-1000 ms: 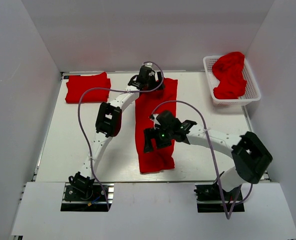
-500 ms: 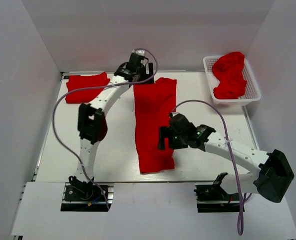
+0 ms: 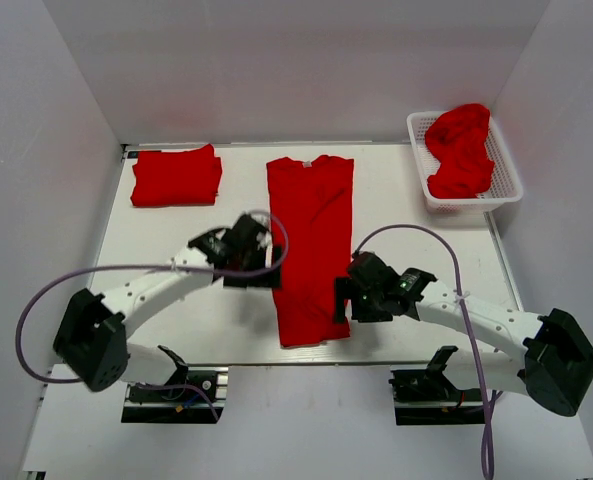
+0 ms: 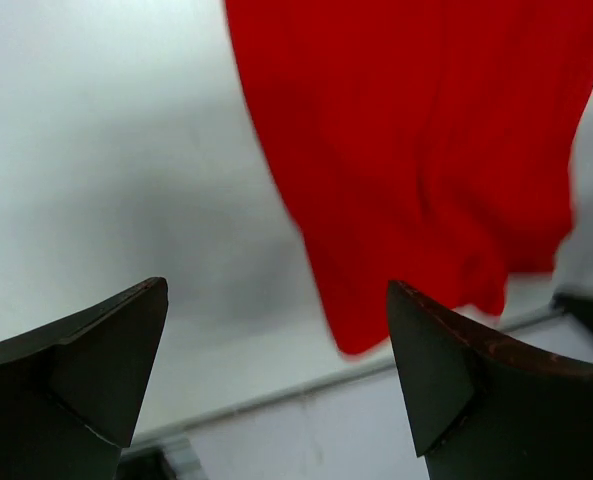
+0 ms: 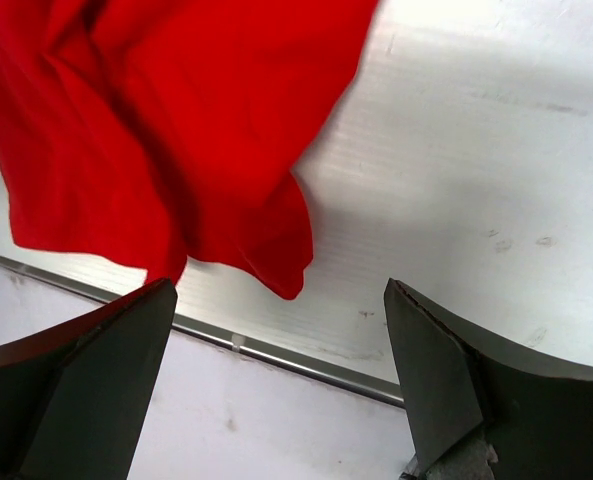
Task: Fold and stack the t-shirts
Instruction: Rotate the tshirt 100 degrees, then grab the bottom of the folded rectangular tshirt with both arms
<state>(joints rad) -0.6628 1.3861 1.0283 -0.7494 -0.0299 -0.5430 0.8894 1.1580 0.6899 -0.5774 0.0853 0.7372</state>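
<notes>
My left gripper lowers back onto the t-shirt's other hem corner (image 3: 285, 341) (image 4: 352, 338) next, as it lies below toward the base and my right gripper stands by one hem corner.
One red t-shirt (image 3: 311, 250) lies flat mid-table as a long narrow strip, collar at the far end. My left gripper (image 3: 259, 270) hovers open just off its left edge, holding nothing. In the left wrist view this t-shirt (image 4: 426, 150) fills the upper right, beyond the left gripper (image 4: 276, 290). My right gripper (image 3: 344, 300) is open beside the strip's near right corner. The right wrist view shows the rumpled near hem of the t-shirt (image 5: 176, 120) ahead of the empty right gripper (image 5: 281, 290). A folded t-shirt pile (image 3: 176, 177) sits at the back left.
A white lattice basket (image 3: 504, 185) at the back right holds crumpled red t-shirts (image 3: 461, 150). The table's metal near edge (image 5: 276, 355) runs just past the strip's near end. White walls enclose the table on three sides.
The left arm swung back from the shirt's collar end to the strip's left side. The right gripper slid off the cloth towards its near right corner. Both stayed open.
</notes>
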